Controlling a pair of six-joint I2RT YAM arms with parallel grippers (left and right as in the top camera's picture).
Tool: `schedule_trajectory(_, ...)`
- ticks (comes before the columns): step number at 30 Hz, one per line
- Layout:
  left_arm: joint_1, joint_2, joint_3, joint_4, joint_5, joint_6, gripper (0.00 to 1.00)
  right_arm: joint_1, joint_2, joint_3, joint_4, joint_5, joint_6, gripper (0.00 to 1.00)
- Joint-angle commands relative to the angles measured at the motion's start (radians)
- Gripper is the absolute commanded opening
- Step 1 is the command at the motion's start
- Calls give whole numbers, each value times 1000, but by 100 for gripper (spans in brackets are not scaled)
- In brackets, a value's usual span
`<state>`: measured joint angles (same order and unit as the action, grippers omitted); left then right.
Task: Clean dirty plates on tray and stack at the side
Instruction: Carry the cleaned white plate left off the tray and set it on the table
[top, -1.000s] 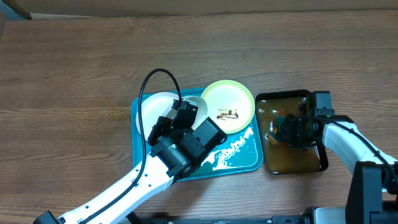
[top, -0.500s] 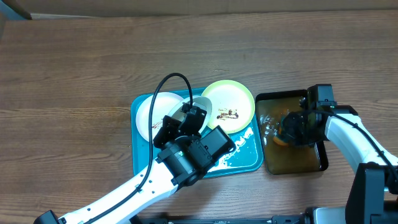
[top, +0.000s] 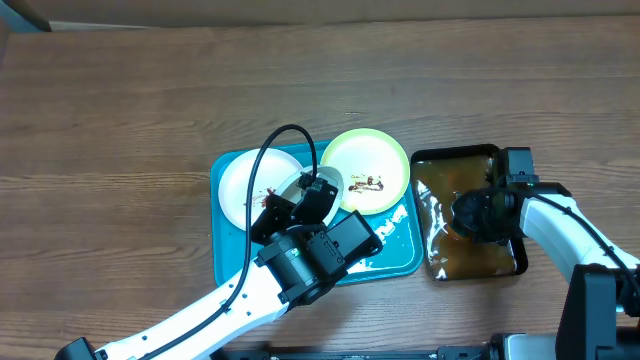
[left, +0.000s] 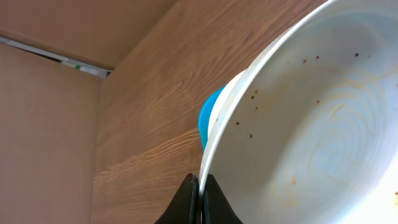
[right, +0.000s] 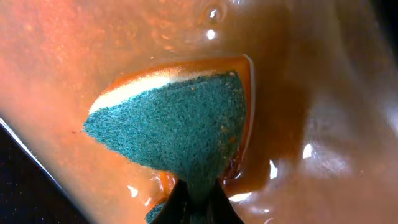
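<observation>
My left gripper carries the plate past the tray next, lowers it and releases it, as bare wooden table lies to the gripper's left in the overhead view.
My left gripper (top: 303, 196) is shut on the rim of a white dirty plate (top: 328, 181) and holds it tilted over the turquoise tray (top: 222, 250). In the left wrist view that plate (left: 311, 118) fills the right side, speckled with brown, its rim pinched at the left gripper (left: 200, 202). A second white plate (top: 248, 186) with a red smear lies flat on the tray's left. The green-rimmed plate (top: 365, 170) with brown food rests on the tray's back right. My right gripper (top: 472, 214) is shut on a green sponge (right: 174, 124) dipped in brown water.
A black tray (top: 455, 153) of brownish water stands right of the turquoise tray. White suds streak the turquoise tray's front right (top: 385, 240). Bare wooden table (top: 120, 120) stretches to the left and back.
My left arm has shifted right and toward the front with its plate, uncovering the flat white plate. The right gripper has swished the sponge about in the brown water.
</observation>
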<state>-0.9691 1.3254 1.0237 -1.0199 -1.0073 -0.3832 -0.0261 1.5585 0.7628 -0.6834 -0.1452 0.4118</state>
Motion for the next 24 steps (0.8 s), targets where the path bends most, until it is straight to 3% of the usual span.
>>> schedule_trajectory(1,-12,-12,24,-3,-41,-6,4,-2,3,-28,2,17,-5,4)
schedule_trajectory(4,-6,-12,24,-3,-99,-64,4,-2,3,-28,2,-2,-20,4)
schedule_trajectory(6,-6,-11,24,14,-103,-2,4,-2,3,-28,7,-11,-21,4)
schedule_trajectory(8,-4,-11,25,21,-129,-18,4,-2,3,-28,9,-21,-28,4)
schedule_trajectory(17,49,-21,37,25,-12,-23,4,-2,0,43,-43,-66,-83,4)
schedule_trajectory(24,230,-78,121,18,172,-21,4,-2,-1,202,-159,-66,-193,4)
